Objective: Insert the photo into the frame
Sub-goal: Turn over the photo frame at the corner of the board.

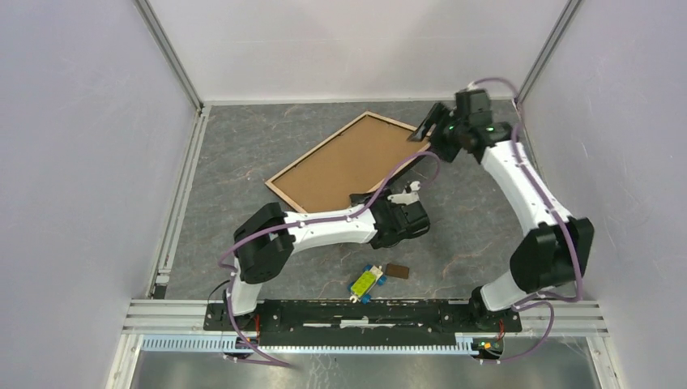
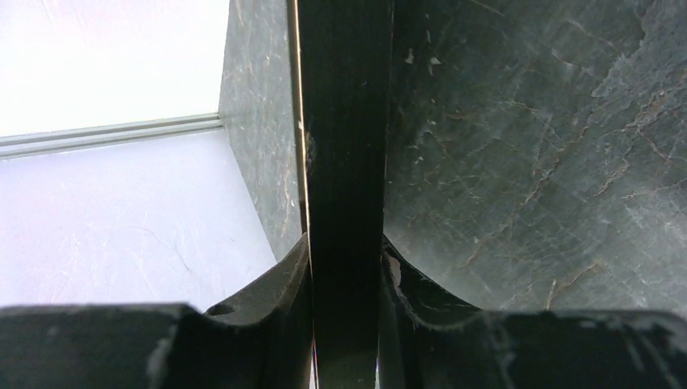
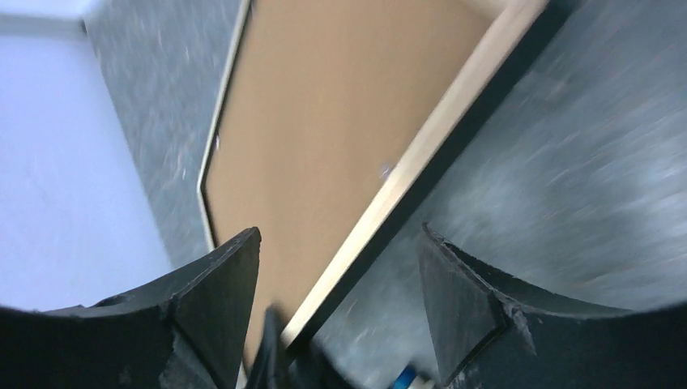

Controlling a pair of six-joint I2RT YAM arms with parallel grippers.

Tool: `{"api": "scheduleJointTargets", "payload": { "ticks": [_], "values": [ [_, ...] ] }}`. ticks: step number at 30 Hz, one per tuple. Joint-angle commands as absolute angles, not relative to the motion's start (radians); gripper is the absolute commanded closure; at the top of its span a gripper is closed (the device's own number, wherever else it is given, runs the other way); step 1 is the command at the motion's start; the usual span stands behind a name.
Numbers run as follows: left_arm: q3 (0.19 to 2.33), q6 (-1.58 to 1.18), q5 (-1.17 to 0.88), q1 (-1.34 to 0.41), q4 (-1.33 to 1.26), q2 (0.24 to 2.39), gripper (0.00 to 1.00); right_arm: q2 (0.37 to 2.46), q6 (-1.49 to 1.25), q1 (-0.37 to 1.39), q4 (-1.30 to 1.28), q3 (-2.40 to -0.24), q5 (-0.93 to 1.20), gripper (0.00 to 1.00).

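Note:
I should next swing my left gripper and turn it to the left in the top view, letting go of the frame flipped on the bare tabletop, because the frame's backing faces up.
The frame is held tilted off the table with its light tan rails up, and a plain brown backing board fills it. The photo is not in view. My left gripper is at the frame's near right edge. In the left wrist view it is shut on the frame's black rail. My right gripper hovers over the frame's far right corner. In the right wrist view it is open and empty above the tan rail and the board.
A small yellow-green and blue object and a small brown block lie on the dark stone-patterned table near the arm bases. White walls close in the back and both sides.

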State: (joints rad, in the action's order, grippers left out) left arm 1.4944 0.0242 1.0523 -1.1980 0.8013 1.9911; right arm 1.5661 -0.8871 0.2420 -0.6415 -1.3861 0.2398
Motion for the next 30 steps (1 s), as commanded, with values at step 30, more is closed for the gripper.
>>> {"api": "scheduleJointTargets", "payload": {
  "ticks": [30],
  "values": [
    [1.775,-0.408,0.043,-0.495,0.842,1.463,0.98,1.051,-0.218,0.180,-0.651,-1.329,-0.056,0.02]
  ]
}}
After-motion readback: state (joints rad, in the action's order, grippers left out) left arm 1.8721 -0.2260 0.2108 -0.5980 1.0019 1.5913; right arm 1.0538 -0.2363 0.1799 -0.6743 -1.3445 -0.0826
